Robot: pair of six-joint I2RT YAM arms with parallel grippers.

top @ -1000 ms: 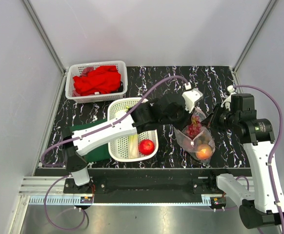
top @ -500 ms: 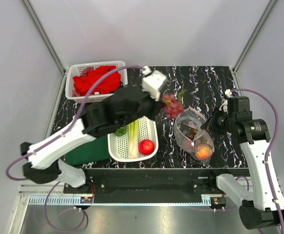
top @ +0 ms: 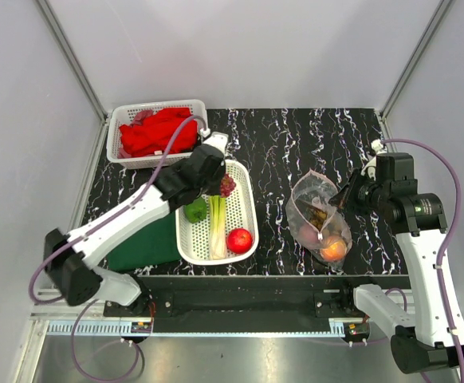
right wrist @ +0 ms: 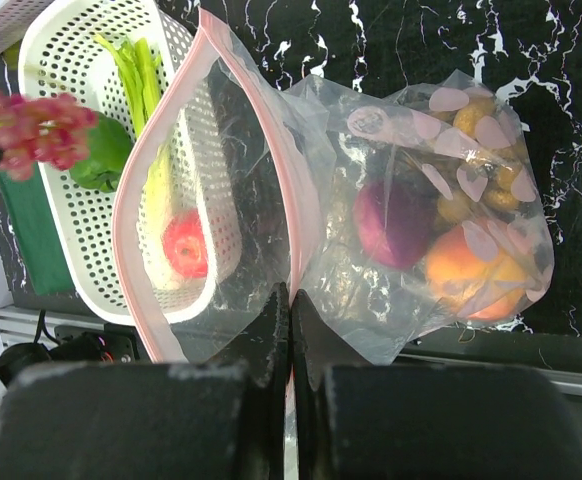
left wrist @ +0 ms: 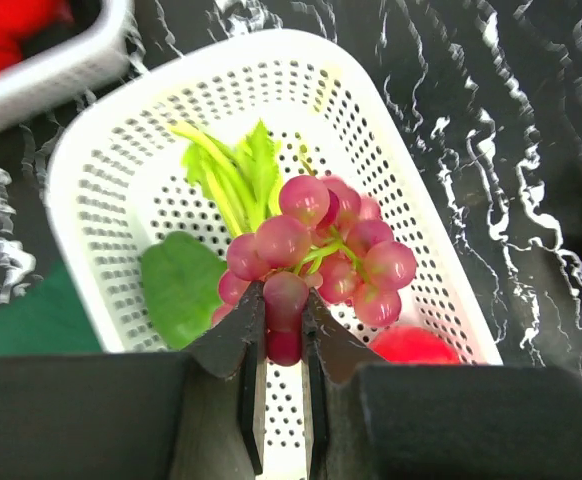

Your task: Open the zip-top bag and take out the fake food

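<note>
The left gripper will lower the grapes onto the bare basket bottom beside the celery and release them there, since that spot is below the gripper and to its right in the top view.
The clear zip-top bag (top: 316, 209) lies open on the black marbled table, its pink zip strip (right wrist: 139, 195) spread wide. My right gripper (right wrist: 289, 300) is shut on the bag's rim and holds the mouth up. Inside the bag are a purple onion (right wrist: 386, 222), an orange peach (right wrist: 461, 272) and yellow-brown berries (right wrist: 471, 115). My left gripper (left wrist: 283, 312) is shut on the purple grapes (left wrist: 321, 240), which hang over the white basket (top: 249, 182). In that basket lie a bunch of celery, a green pepper (top: 195, 210) and a red apple (top: 239, 239).
A second white basket (top: 202, 120) with a red cloth (top: 159, 132) stands at the back left. A dark green cloth (top: 146, 246) lies left of the near basket, under the left arm. Grey walls close in the table on three sides.
My left arm has swung from the bag's mouth to the left with the grapes and lowered them over the white basket. The right gripper has kept its hold on the bag.
</note>
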